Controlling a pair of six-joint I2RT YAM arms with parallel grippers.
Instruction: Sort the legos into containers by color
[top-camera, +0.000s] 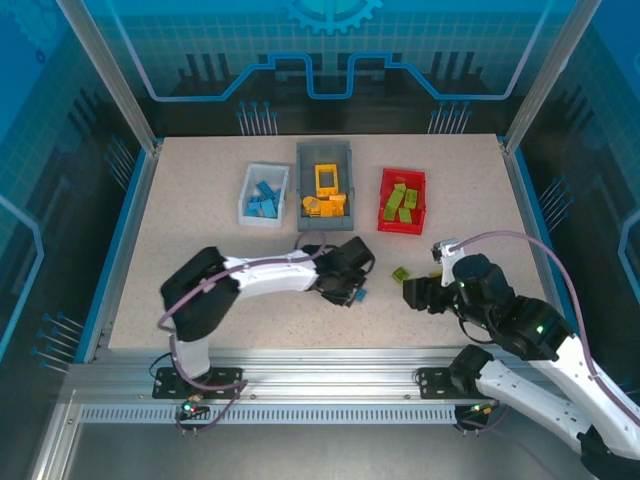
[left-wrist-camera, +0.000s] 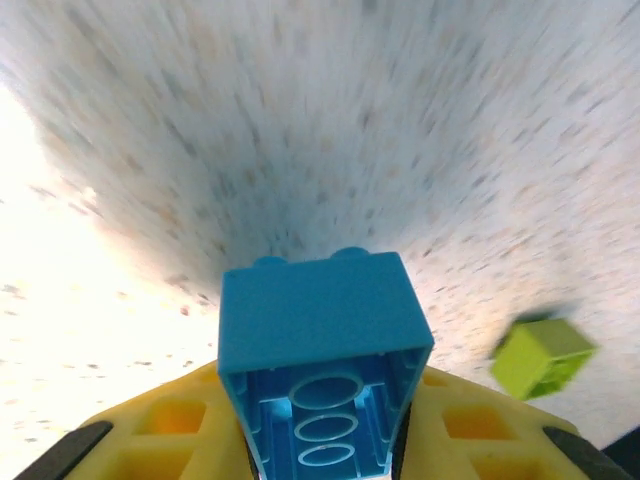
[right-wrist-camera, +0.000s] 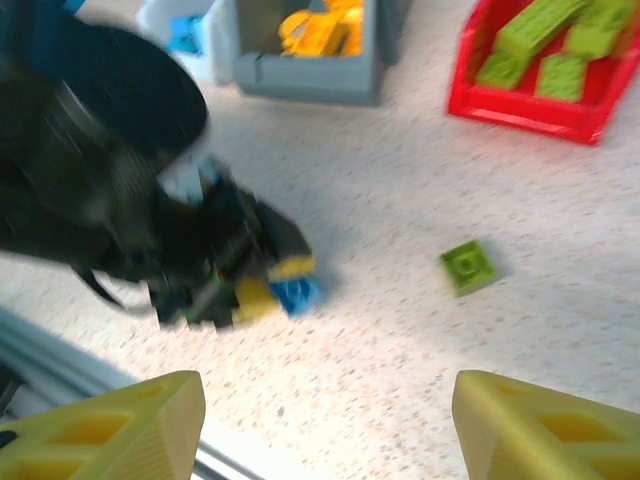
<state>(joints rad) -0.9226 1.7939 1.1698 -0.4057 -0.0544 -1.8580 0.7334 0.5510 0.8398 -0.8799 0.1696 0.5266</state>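
Next, my left gripper raises the matching blue brick, swings it outward over the white bin (top-camera: 264, 195) of blue legos and lets it go.
My left gripper (top-camera: 356, 293) is shut on a blue lego brick (left-wrist-camera: 320, 360), held between its yellow fingers (left-wrist-camera: 160, 430) just above the table; the same brick (right-wrist-camera: 296, 293) shows in the right wrist view. A small lime green lego (top-camera: 399, 274) lies loose on the table, also seen as a green brick (left-wrist-camera: 541, 355) to the right and as a square piece (right-wrist-camera: 468, 267). My right gripper (top-camera: 418, 292) hovers open near it, fingertips (right-wrist-camera: 130, 425) wide apart and nothing between them. At the back stand the white bin (top-camera: 264, 195) with blue legos, the grey bin (top-camera: 326, 185) with yellow ones, and the red bin (top-camera: 402, 201) with green ones.
The metal rail (top-camera: 320, 375) runs along the near table edge under both arm bases. Dark blue printed panels wall the table at the back and sides. Open tabletop lies between the arms and the three bins.
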